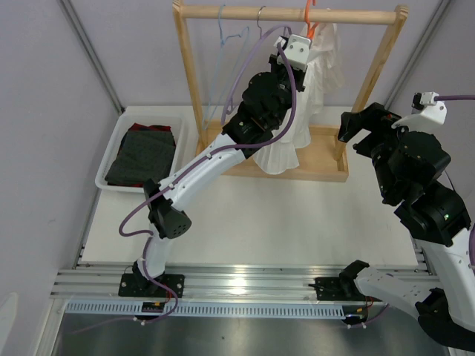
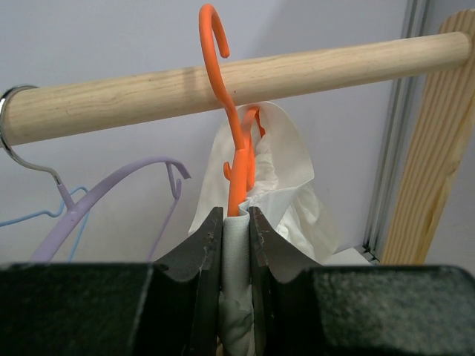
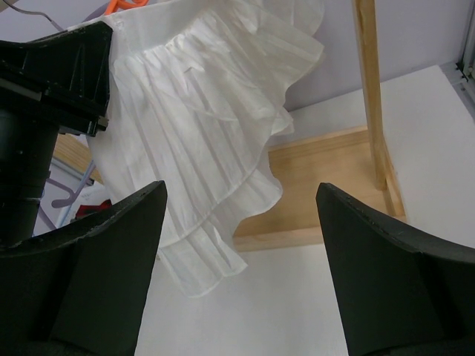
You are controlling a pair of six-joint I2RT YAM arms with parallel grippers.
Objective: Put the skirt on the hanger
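The curve of the orange hanger's hook is above the bar. My left gripper will go down next while it moves toward the post beside the skirt, and then it will open.
The white ruffled skirt hangs on the orange hanger, whose hook is still held above the wooden rail. In the left wrist view the hanger rises straight above my jaws, with skirt fabric bunched behind it. My left gripper is shut on a fold of the skirt's top edge just below the hanger neck; it also shows in the top view. My right gripper is open and empty to the right of the rack. In its wrist view the gripper faces the skirt's hem without touching.
The wooden rack has a top rail, side posts and a base board. A lilac hanger and a pale blue hanger hang left of the orange one. A white bin at left holds a dark folded garment.
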